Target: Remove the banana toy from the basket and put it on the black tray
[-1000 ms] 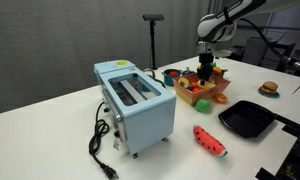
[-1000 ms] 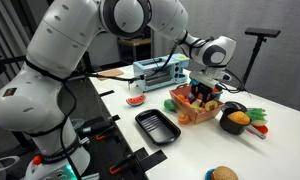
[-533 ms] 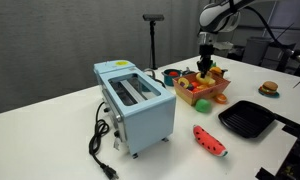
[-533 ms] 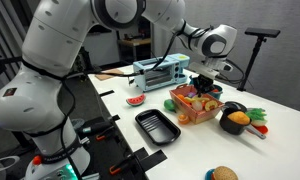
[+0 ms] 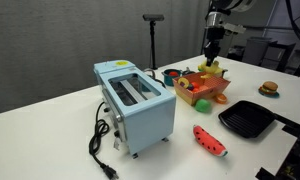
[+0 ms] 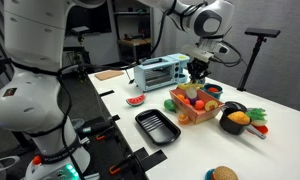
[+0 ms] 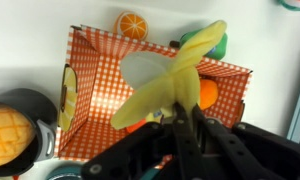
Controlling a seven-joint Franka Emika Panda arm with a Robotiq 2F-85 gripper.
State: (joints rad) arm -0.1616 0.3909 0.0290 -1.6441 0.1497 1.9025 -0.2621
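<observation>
My gripper will next carry the banana back off the basket point(image 6: 182, 117), lower it and release it into the empty black tray point(image 6: 157, 127), below and back toward the base.
My gripper point(image 7: 185, 112) is shut on the yellow banana toy point(image 7: 170, 78) and holds it in the air above the orange-brown basket point(image 7: 90, 45). In both exterior views the gripper point(image 5: 212, 55) point(image 6: 198, 70) hangs clear above the basket point(image 5: 215, 97) point(image 6: 182, 117), which holds several colourful toys. The banana shows as a small yellow shape below the fingers point(image 5: 211, 66). The black tray point(image 5: 250, 118) point(image 6: 156, 126) lies flat on the white table, beside the basket and apart from it.
A light blue toaster point(image 5: 135, 105) point(image 6: 160, 72) stands on the table with its cord trailing. A watermelon slice toy point(image 5: 210, 140) point(image 6: 135, 100) lies on the table. A black pot with toys point(image 6: 235, 120) point(image 7: 15, 120) stands next to the basket. A burger toy point(image 5: 269, 88) sits far off.
My gripper has risen straight up out of the basket with the banana toy in it. The basket and the other things have not moved.
</observation>
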